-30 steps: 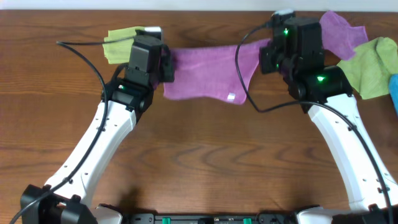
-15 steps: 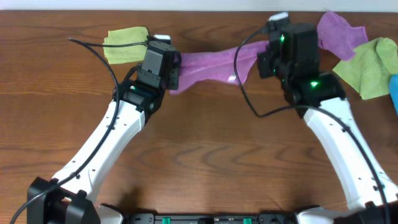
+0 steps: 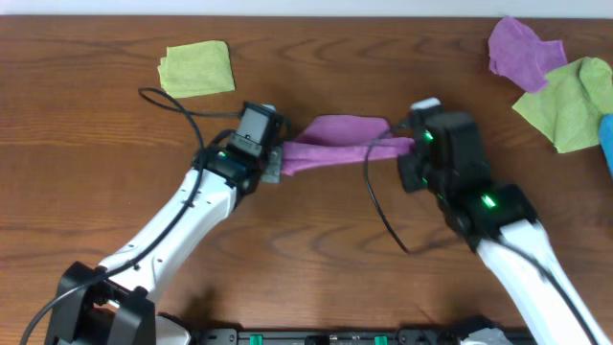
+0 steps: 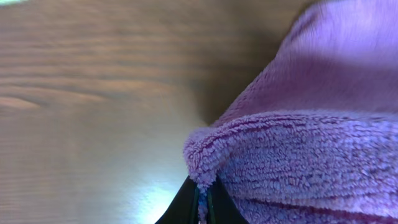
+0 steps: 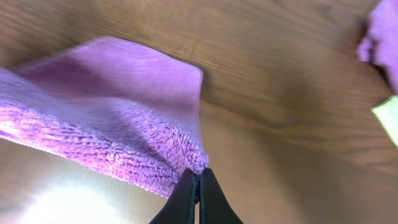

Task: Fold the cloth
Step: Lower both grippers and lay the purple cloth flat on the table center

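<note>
My right gripper should next move back toward my base and down onto the bare near tabletop to release the cloth's corner, as the cloth is spread between my two grippers with its near edge still held up off the table.
The purple cloth (image 3: 337, 142) hangs stretched between my two grippers above the middle of the table, its far part spread out behind the held edge. My left gripper (image 3: 275, 161) is shut on its left corner; in the left wrist view the fleece (image 4: 298, 149) is pinched between the dark fingertips (image 4: 186, 208). My right gripper (image 3: 406, 144) is shut on the right corner, and the right wrist view shows the cloth (image 5: 118, 118) trailing away from the pinched tips (image 5: 198, 186). No tag is visible.
A lime-green cloth (image 3: 196, 69) lies flat at the back left. At the back right sit a second purple cloth (image 3: 522, 48) and another lime-green cloth (image 3: 570, 101), with something blue (image 3: 607, 144) at the right edge.
Both grippers have pulled toward the near side of the table, carrying the cloth off the back area. It has gone from held open in the air to partly laid on the table, its near edge still held up between them.
</note>
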Available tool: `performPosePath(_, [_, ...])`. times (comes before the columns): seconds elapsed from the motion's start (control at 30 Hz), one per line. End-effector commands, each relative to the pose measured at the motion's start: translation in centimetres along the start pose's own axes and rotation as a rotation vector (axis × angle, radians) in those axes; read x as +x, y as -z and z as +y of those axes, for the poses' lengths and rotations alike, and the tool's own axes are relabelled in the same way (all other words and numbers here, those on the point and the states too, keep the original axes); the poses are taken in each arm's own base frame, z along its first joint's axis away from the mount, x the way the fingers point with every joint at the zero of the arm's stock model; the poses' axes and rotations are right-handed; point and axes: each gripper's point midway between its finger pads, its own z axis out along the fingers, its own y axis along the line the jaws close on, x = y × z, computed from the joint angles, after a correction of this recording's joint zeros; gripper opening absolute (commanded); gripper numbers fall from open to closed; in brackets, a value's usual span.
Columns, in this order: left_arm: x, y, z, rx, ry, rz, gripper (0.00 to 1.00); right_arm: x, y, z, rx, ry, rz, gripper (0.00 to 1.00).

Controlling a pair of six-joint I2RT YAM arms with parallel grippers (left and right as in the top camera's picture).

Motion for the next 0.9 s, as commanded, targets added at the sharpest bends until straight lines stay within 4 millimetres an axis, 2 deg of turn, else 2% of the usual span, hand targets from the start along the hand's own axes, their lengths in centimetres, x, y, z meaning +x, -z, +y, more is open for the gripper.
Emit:
performPosePath(0.0, [2.1, 0.2, -0.8, -0.002, 0.014, 0.069, 0.06, 0.1, 3.3, -1.9, 0.086, -0.053, -0.045, 0.02])
performPosePath(0.1, [3.8, 0.6, -2.3, 0.006, -0.017, 0.120, 0.06, 1.5, 4.2, -1.1, 0.028, -0.060, -0.019, 0.02])
performPosePath(0.23, [5.3, 1.2, -4.5, 0.031, -0.074, 0.143, 0.06, 4.3, 2.6, 0.3, -0.039, -0.087, 0.055, 0.02])
performPosePath(0.4, [8.0, 2.5, -6.3, 0.046, -0.112, 0.209, 0.06, 8.7, -0.3, 1.3, -0.048, -0.107, 0.141, 0.02])
performPosePath(0.5, [9.4, 3.7, -7.2, 0.070, -0.128, 0.238, 0.06, 10.5, -1.0, 1.6, -0.050, -0.115, 0.178, 0.02])
performPosePath(0.6, [10.3, 4.5, -7.9, 0.081, -0.140, 0.254, 0.06, 11.4, -0.9, 2.1, -0.076, -0.121, 0.213, 0.02])
performPosePath(0.7, [11.9, 4.4, -7.5, 0.052, -0.135, 0.299, 0.06, 12.8, -0.9, 2.5, -0.091, -0.153, 0.263, 0.02])
performPosePath(0.87, [15.2, 3.1, -5.7, -0.009, -0.076, 0.370, 0.05, 15.9, -1.6, 2.7, -0.084, -0.184, 0.336, 0.02])
